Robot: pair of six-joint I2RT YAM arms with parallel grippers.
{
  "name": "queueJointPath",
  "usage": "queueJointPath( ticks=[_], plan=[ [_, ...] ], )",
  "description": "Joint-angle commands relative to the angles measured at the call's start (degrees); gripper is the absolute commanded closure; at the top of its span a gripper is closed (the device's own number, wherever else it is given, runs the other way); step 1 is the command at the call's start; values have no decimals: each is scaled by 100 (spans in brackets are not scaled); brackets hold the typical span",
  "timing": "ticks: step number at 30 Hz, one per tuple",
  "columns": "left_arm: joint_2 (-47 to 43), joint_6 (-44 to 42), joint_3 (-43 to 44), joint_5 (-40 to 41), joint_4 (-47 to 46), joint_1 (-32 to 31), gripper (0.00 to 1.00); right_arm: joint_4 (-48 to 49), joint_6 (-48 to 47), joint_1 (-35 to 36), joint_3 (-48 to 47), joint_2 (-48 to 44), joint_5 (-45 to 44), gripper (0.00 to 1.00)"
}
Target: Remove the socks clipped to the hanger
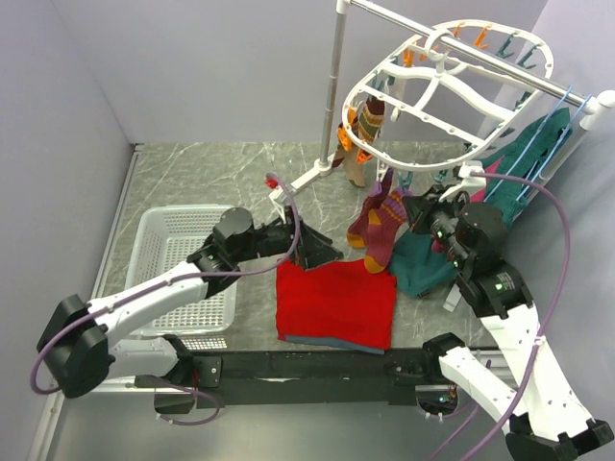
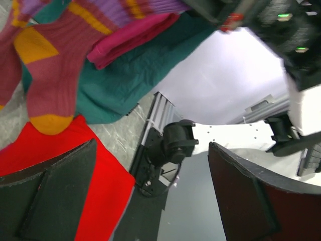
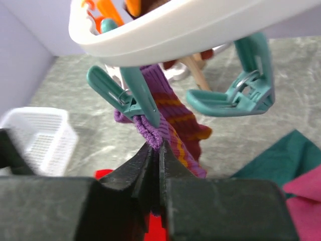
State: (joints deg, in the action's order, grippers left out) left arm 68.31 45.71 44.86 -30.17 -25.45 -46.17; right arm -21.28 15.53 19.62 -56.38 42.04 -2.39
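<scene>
The maroon sock's orange toe dangles beside the open fingers toward the right in the top view, so my left gripper moves that way onto it next.
The white oval hanger [image 1: 437, 82] hangs from a rail at the back right, with orange and teal pegs. Maroon-purple socks [image 1: 381, 223] with orange-yellow stripes dangle from its near rim. A tan-brown sock [image 1: 361, 144] hangs at its left. My right gripper [image 1: 420, 217] is shut on the purple cuff of a maroon sock [image 3: 175, 120], just under the teal peg [image 3: 131, 95] that clips it to the hanger rim [image 3: 175, 30]. My left gripper [image 1: 322, 254] is open and empty, raised well above the table beside the hanging socks [image 2: 45, 70].
A white slotted basket [image 1: 178, 259] stands at the left. A flat red cloth [image 1: 336, 303] lies in front. A teal garment [image 1: 423, 264] lies beside it. Teal and pink garments [image 1: 528, 144] hang on blue hangers at the right. The rack pole [image 1: 336, 86] stands behind. An empty teal peg [image 3: 235, 95] hangs nearby.
</scene>
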Motion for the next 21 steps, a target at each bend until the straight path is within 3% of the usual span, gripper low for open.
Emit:
queueJointPath(
  ticks=[1, 7, 13, 15, 18, 21],
  plan=[
    [445, -299, 532, 38, -320, -15, 4, -104, 538, -10, -681, 14, 493, 93],
    [1087, -343, 840, 582, -942, -59, 2, -483, 1110, -10, -1077, 164, 1056, 96],
    [1764, -458, 1384, 82, -865, -102, 4, -456, 1435, -10, -1235, 102, 1495, 96],
    [1878, -388, 1280, 82, -1302, -155, 4, -482, 1505, -10, -1314, 111, 1592, 96],
    [1948, -449, 990, 494, -1770, -286, 4, -430, 1637, -10, -1323, 85, 1777, 96],
    [2106, -528, 1051, 906, -1552, -409, 4, -342, 1725, -10, -1297, 50, 1909, 96]
  ],
)
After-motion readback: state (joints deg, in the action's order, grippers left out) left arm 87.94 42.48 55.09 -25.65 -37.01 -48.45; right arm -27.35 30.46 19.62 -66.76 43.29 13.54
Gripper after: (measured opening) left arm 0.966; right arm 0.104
